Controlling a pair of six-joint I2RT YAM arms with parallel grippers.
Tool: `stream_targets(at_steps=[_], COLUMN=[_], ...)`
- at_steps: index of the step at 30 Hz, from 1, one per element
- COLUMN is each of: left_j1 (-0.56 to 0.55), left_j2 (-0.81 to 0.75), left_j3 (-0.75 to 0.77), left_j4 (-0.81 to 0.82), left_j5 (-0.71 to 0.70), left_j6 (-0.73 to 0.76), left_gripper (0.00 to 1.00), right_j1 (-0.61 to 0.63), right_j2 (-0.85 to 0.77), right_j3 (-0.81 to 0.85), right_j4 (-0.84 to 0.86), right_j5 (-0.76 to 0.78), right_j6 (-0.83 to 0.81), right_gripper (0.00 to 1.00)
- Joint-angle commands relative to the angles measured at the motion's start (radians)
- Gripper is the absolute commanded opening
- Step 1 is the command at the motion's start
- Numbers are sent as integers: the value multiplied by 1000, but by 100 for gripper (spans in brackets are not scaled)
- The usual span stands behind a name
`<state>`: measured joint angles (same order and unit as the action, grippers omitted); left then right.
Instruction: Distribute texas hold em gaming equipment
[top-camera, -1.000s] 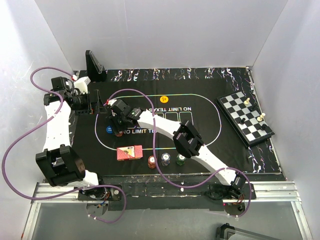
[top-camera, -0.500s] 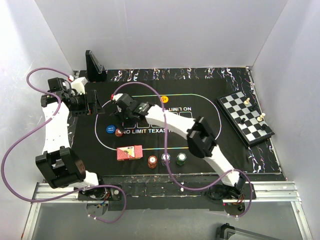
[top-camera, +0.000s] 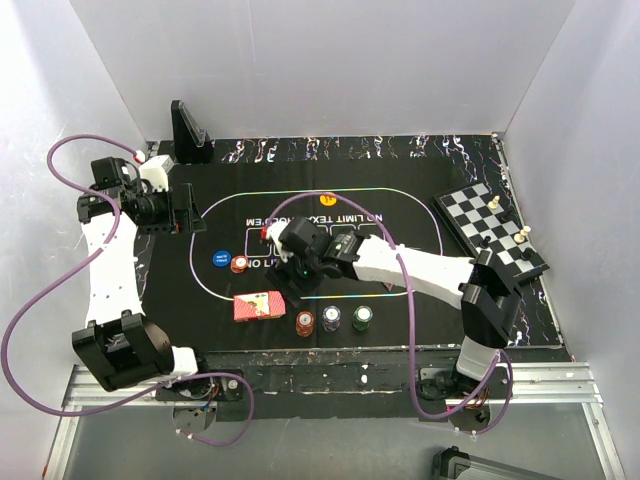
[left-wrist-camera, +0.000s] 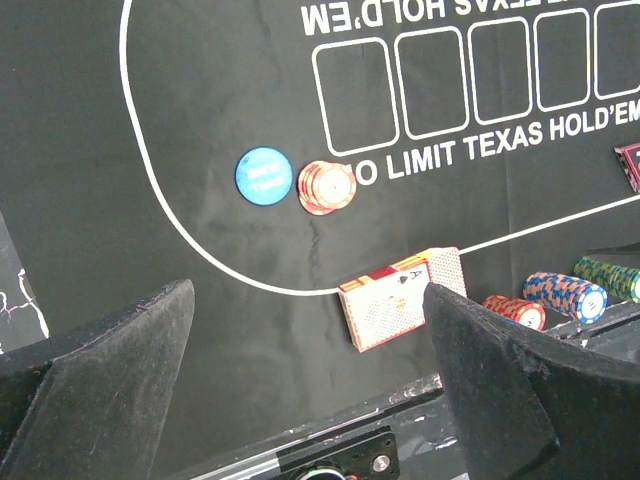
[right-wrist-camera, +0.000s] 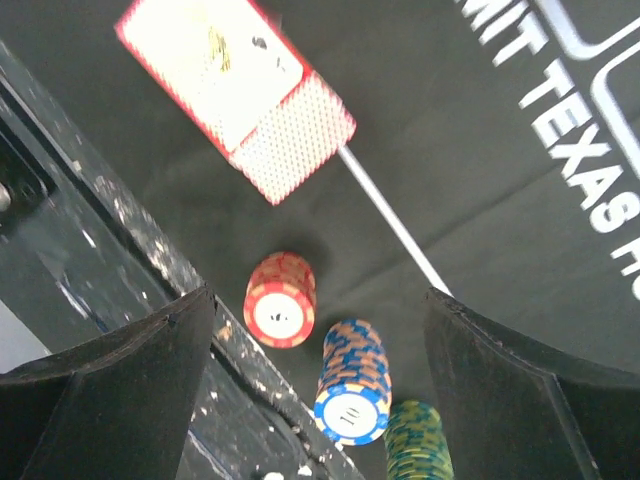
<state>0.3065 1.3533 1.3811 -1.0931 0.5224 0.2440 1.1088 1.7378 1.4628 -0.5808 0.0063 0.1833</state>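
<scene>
My open right gripper moves down and back around the stack next, as the top of the red chip stack (right-wrist-camera: 279, 313) stands below and nearer my base.
My right gripper (top-camera: 297, 275) hangs open over the mat's near edge, with nothing between its fingers. In the right wrist view (right-wrist-camera: 318, 300) its fingers frame a red chip stack (right-wrist-camera: 280, 300), a blue chip stack (right-wrist-camera: 352, 385) and a green chip stack (right-wrist-camera: 415, 440). The red-backed card deck (top-camera: 259, 305) lies just left of them. A small red chip stack (top-camera: 240, 264) stands beside a blue disc (top-camera: 219, 260) at the mat's left end. An orange chip (top-camera: 326, 198) lies at the far side. My left gripper (top-camera: 180, 212) is open and empty at the far left, well above the mat (left-wrist-camera: 308, 300).
A black-and-white chessboard (top-camera: 490, 232) with pieces sits at the right edge. A black stand (top-camera: 188, 130) is at the back left corner. Purple cables loop over the left side. The metal rail runs along the near table edge.
My right gripper opened, left the small red chip stack beside the blue disc, and swung right and nearer, over the row of chip stacks. The left arm drew back slightly.
</scene>
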Motion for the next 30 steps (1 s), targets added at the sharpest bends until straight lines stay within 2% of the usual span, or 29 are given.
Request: stream_targets(at_steps=[1,11,18,25,30], left_j1=[8,6,5,6,5], left_j2=[-48,-66,-68,-68,-71], left_j3=[-7,4,16,18,12], left_j4=[-11,-33,-37,-33,-28], left_j5=[-12,-18,-21,-25,-27], left_j6=[20,24,23,21,18], left_gripper=[100,100,100,100,100], right_j1=[40,82,86,88,98], right_j2=[-9,63,92,101,98], right_j3=[-64,-93,-147,-160,-165], right_j4=[2,21,55,72,78], right_j5=[-23,1,1,0,0], right_j6=[8,19,22,33,42], right_gripper=[91,92,89,76,59])
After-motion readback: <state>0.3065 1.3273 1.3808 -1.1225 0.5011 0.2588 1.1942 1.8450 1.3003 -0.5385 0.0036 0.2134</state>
